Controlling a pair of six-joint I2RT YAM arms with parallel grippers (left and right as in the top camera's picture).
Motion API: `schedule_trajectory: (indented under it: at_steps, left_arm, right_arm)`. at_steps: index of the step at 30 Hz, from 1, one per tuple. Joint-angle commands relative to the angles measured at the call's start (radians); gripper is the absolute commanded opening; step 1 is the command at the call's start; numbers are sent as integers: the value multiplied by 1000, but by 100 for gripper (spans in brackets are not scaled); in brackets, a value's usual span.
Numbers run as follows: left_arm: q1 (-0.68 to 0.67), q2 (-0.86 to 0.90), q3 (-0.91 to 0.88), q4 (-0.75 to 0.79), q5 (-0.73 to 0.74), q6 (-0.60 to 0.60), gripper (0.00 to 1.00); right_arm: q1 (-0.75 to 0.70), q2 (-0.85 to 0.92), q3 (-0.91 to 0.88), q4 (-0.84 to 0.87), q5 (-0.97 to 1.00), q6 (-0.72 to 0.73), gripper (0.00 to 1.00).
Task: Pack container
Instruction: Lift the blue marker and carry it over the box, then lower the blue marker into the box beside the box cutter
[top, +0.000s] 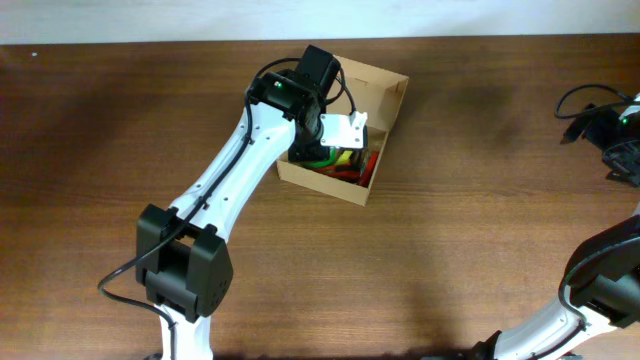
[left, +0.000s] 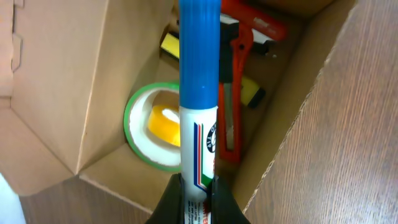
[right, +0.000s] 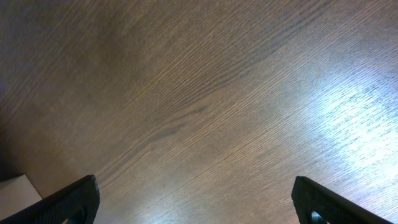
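Observation:
My left gripper moves down into the box next and releases the white marker onto the red cutter beside the tape roll, since it still hangs above them.
The container, a brown cardboard box with its flap lid open, stands at the back middle of the table. My left gripper hangs over it, shut on a white marker with a blue cap that is held roughly level above the box. On the box floor lie a green tape roll with a yellow roll inside it, a red cutter and a yellow highlighter. My right gripper stands open over bare wood, with nothing between its fingers.
The left arm reaches diagonally from the front left to the box. The right arm and its black cables sit at the far right edge. A white corner shows low left in the right wrist view.

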Motion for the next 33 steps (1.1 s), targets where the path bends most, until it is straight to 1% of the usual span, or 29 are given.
schedule_trajectory:
  at_steps: [1,6,16,24,33]
  left_arm:
    - [4,24,19,-4,40,35,1]
    - [4,47,19,-16,85,35,2]
    - [4,133,19,-39,85,42,2]
    - [4,151,19,-79,112,61,2]
    - [4,151,19,-87,115,61,2]
  right_arm:
    - [1,9,-3,2,2,3,100]
    - [1,9,-3,2,2,3,99]
    - [1,9,-3,2,2,3,99]
    - [1,9,-3,2,2,3,99]
    - [1,9,-3,2,2,3,99]
